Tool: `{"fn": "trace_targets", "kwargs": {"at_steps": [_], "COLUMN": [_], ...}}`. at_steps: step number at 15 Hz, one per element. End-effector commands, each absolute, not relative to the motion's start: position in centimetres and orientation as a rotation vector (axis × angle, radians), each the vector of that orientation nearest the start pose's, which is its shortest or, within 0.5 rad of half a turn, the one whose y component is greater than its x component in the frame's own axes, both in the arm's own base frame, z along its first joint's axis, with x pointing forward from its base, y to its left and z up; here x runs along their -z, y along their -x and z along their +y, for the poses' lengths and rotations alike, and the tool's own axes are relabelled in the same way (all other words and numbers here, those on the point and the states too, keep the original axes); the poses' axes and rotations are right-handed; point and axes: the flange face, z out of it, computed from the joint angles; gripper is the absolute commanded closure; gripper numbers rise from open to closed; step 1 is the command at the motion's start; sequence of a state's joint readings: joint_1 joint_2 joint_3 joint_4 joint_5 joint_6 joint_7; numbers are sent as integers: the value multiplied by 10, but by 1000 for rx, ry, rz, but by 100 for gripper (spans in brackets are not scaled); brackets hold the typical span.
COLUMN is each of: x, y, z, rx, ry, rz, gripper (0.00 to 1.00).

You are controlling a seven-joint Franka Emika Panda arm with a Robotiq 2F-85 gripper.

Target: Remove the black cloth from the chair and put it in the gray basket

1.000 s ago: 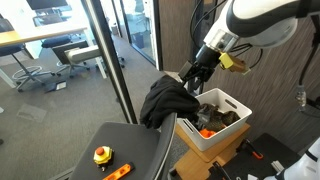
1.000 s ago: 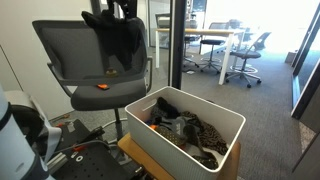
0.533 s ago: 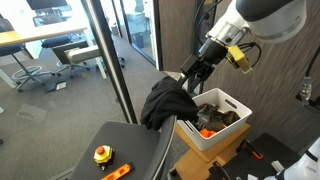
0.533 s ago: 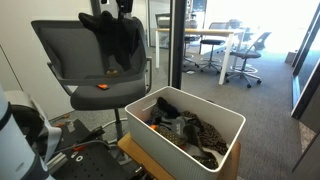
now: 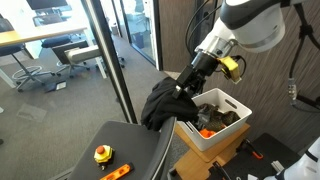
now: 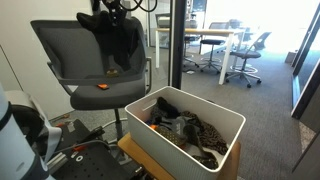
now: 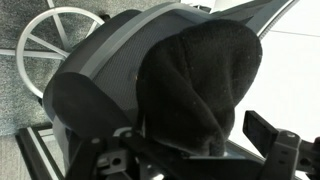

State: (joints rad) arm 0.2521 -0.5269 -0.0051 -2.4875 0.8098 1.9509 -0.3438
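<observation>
The fold is already between my fingers. My gripper is far enough onto the cloth on the backrest, and needs to close its fingers on the fold next.
The black cloth [image 5: 165, 102] hangs over the top of the grey office chair's backrest [image 6: 62, 48]; it also shows in an exterior view [image 6: 118, 38] and fills the wrist view [image 7: 195, 80]. My gripper [image 5: 186, 86] is at the cloth's top edge, seen too in an exterior view [image 6: 118, 10]. In the wrist view the gripper [image 7: 195, 142] is open, with a fingertip [image 7: 268, 135] on either side of the cloth's lower fold. The light basket [image 5: 232, 103] holding other clothes stands beside the chair, and is near the camera in an exterior view [image 6: 222, 115].
Small orange items lie on the chair seat [image 5: 101, 154] [image 6: 101, 87]. A dark door frame post [image 5: 112, 60] stands close behind the chair. The basket rests on a wooden stand [image 6: 232, 166]. Office desks and chairs [image 6: 240, 50] lie beyond the glass.
My gripper has moved level at the cloth's top and the wrist has turned a little. The cloth still hangs on the chair in the same place.
</observation>
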Motion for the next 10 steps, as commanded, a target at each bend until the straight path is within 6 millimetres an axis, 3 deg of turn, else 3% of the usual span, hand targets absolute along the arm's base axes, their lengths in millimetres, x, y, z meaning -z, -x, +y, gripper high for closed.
{"fn": "trace_targets", "kwargs": {"at_steps": [1, 2, 3, 4, 10], "x": [-483, -479, -477, -476, -485], "y": [-380, -381, -382, -384, -387], "z": [158, 159, 160, 161, 164], "rx": [-31, -43, -50, -56, -70], "ry": [2321, 2319, 2317, 2316, 2306], "rz": [-371, -379, -384, -386, -406], "gripper": [0, 0, 25, 26, 72]}}
